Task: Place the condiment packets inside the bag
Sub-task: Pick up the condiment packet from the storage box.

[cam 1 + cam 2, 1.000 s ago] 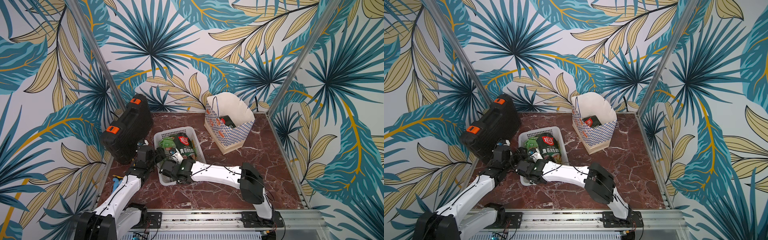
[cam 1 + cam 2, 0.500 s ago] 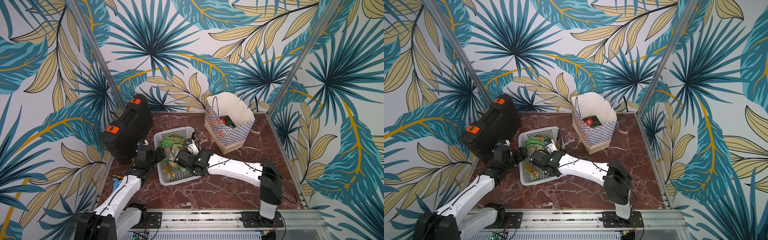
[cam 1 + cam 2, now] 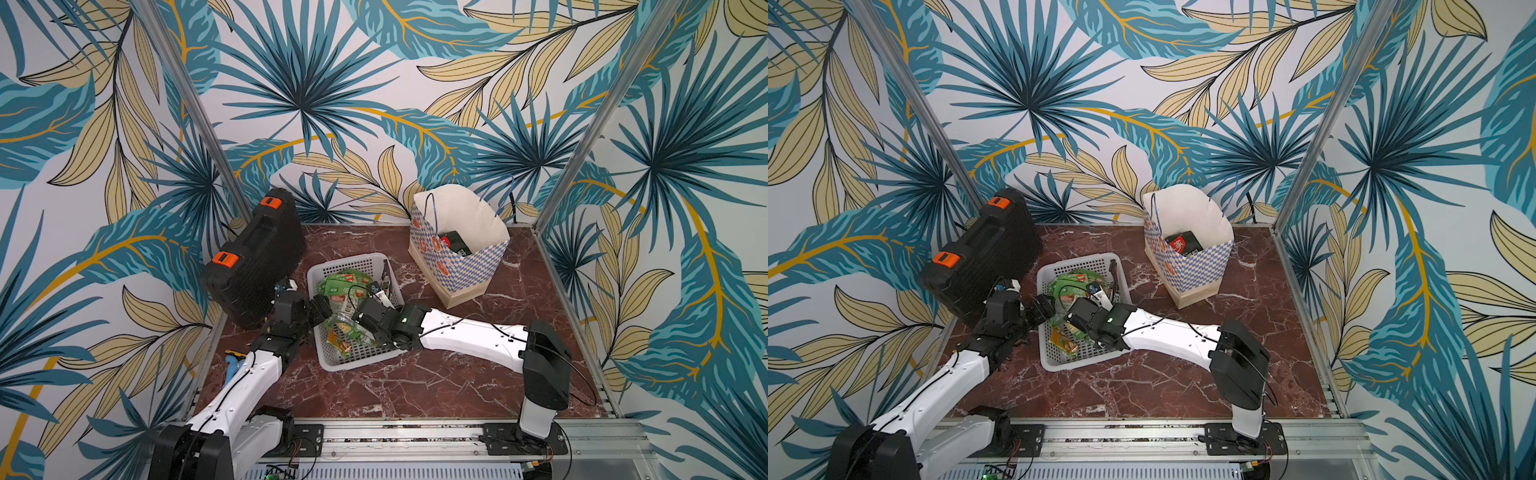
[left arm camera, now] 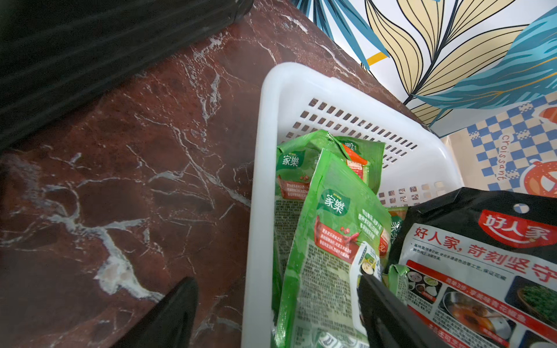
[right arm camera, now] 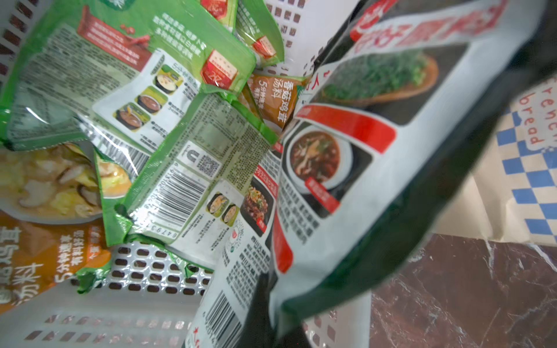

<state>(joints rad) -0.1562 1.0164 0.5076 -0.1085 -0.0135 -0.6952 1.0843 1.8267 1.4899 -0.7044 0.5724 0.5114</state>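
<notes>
Next, my right gripper raises the dark-green pouch, carries it outward over the bag's opening (image 3: 462,224) and releases it, as that opening lies higher and outward of the gripper.
Several green and orange condiment packets (image 3: 340,286) lie in the white perforated basket (image 3: 353,365). My right gripper (image 5: 268,289) reaches in over the basket's right wall and is shut on the bottom edge of a large dark-green pouch (image 5: 376,150) with a red logo, which stands tilted on edge. My left gripper (image 4: 271,316) is open astride the basket's left wall (image 4: 259,150), with one finger outside and one inside beside a green packet (image 4: 328,226). The checkered bag (image 3: 457,257) stands open at the back right with another dark pouch (image 3: 455,243) inside.
A black case (image 3: 253,257) with orange latches leans against the left wall, close behind my left arm. Leaf-patterned walls close in the red marble table (image 3: 415,382) on three sides. The bag's blue cord handles (image 3: 505,195) stick up above its rim.
My right gripper has moved from the basket's left part to its right side and shut on the large pouch. The pouch lay flat and now stands on edge. The left arm has not moved.
</notes>
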